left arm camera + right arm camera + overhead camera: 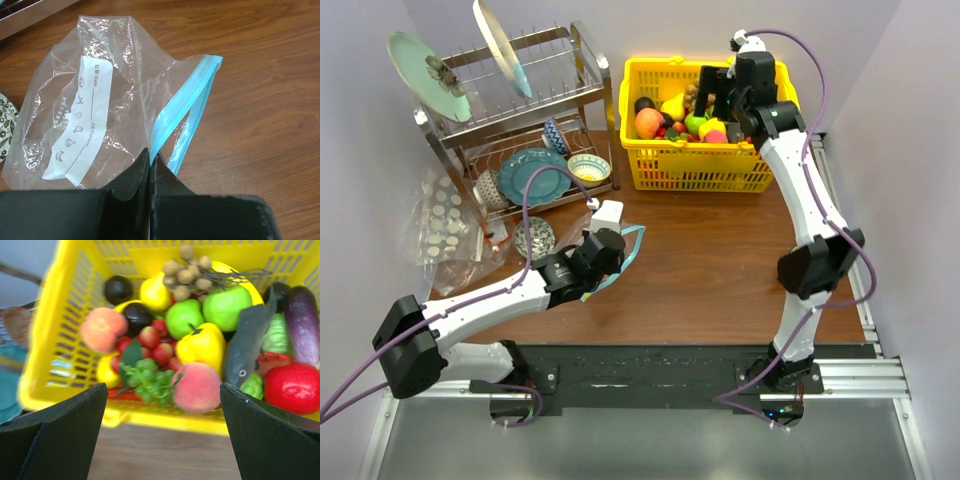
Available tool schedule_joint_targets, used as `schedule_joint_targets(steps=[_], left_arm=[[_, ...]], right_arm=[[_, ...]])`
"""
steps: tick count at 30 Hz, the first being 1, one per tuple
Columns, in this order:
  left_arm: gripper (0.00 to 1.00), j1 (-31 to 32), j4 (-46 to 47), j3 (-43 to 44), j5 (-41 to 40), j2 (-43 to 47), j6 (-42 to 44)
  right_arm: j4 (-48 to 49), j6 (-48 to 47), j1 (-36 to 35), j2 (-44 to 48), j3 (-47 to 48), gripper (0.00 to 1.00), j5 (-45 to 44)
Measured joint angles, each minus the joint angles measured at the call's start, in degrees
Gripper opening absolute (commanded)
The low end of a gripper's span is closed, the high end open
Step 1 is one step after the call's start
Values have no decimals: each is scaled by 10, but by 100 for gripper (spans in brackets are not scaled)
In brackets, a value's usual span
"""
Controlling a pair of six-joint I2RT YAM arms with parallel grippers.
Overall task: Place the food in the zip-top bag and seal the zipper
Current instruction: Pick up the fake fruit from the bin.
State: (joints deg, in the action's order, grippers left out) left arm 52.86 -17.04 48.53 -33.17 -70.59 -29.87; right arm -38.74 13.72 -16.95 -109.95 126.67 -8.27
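Note:
I should next bring my right gripper down into the basket around the peach (200, 387). It is beside the green grapes, below my right gripper's open fingers and by the near rim of the basket.
The zip-top bag (100, 100) lies crumpled on the brown table, and its teal zipper (185, 110) stands partly open. My left gripper (150, 155) is shut on the bag's mouth edge at the zipper. In the top view it (603, 255) sits over the bag (630, 245). The food is piled in a yellow basket (150, 255): a peach (200, 387), a yellow pepper (202, 342), green grapes (147, 377), a red tomato (295, 387) and a purple eggplant (305, 325). My right gripper (162, 405) is open and empty, above the basket's near rim; it also shows in the top view (715, 95).
A metal dish rack (510, 110) with plates and bowls stands at the back left. A patterned bowl (533, 237) sits left of the bag. Crinkled clear plastic with white dots (445, 225) lies at the far left. The yellow basket (695, 170) stands at the back right.

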Motion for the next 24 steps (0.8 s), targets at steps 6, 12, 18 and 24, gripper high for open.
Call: schedule_joint_targets(steps=[6,12,18,24], left_arm=[[0,-2,2,-5,2,3,5],[0,-3,1,-5,-9,3,5],[0,-3,0,-5,-15,3,8],[0,-3,-6,-5,-18,3,10]], right_arm=[[-33,1,48,-114,81,97,-1],[-64,-3,57,-168,90,98,-8],[-79,-9,52,-188,93,96,0],[-73,-4,53,-225,114,98,3]])
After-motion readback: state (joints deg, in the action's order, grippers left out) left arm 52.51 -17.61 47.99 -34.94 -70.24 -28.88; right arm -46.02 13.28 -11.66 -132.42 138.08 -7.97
